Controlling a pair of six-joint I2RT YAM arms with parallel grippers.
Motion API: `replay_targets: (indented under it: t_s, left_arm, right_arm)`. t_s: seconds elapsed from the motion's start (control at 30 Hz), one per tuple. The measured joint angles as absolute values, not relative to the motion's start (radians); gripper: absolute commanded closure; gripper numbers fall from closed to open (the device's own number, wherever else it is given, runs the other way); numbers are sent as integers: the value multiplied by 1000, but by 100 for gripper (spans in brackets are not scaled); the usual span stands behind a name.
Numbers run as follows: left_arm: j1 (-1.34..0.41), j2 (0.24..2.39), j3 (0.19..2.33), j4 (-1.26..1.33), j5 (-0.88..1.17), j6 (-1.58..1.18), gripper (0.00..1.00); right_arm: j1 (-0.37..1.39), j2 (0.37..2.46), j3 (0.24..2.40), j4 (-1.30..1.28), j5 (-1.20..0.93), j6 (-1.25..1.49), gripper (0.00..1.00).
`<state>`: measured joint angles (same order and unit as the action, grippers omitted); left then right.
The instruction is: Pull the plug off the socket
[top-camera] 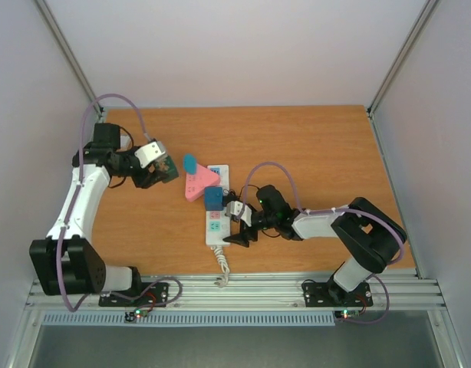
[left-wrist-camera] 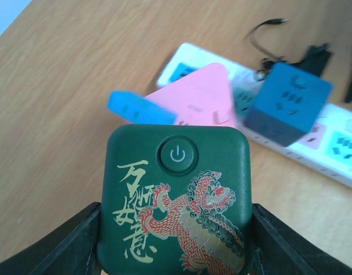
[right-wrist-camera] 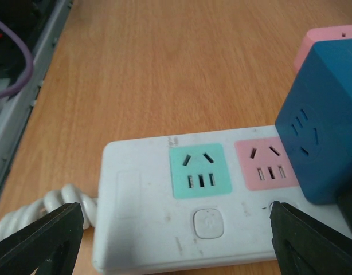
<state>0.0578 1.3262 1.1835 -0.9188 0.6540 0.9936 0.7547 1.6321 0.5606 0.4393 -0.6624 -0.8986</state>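
The plug is clear of the socket [top-camera: 215, 234], so my left gripper will next move outward, away from the pink adapter, then down to release it on the bare tabletop.
The plug [left-wrist-camera: 176, 200] is a dark green square block with a power button and a red-gold lion print. My left gripper [left-wrist-camera: 176, 243] is shut on it, one finger on each side. Seen from above, this plug [top-camera: 165, 170] is held left of the socket [top-camera: 215, 234], apart from it. The socket is a long white strip with pastel faces [right-wrist-camera: 200, 171]. My right gripper [right-wrist-camera: 176, 238] stands open beside the strip's near end [right-wrist-camera: 136, 200], by the coiled cord [right-wrist-camera: 32, 209]. From above, the right gripper [top-camera: 237, 224] sits at the strip's right side.
A blue cube adapter [right-wrist-camera: 322, 132] [top-camera: 213, 198] sits plugged into the strip, with a pink triangular one [left-wrist-camera: 199, 97] [top-camera: 199, 182] beyond it. A small blue piece [left-wrist-camera: 139, 107] lies by the pink one. A metal rail [top-camera: 235, 295] lines the table's near edge.
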Motion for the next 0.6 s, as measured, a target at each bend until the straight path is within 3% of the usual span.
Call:
replay_targets:
  t_s: [0.6]
  left_arm:
    - [73,1493,1301,-674,123,957,79]
  right_arm:
    - [755,1491,640,123,-712,-891,9]
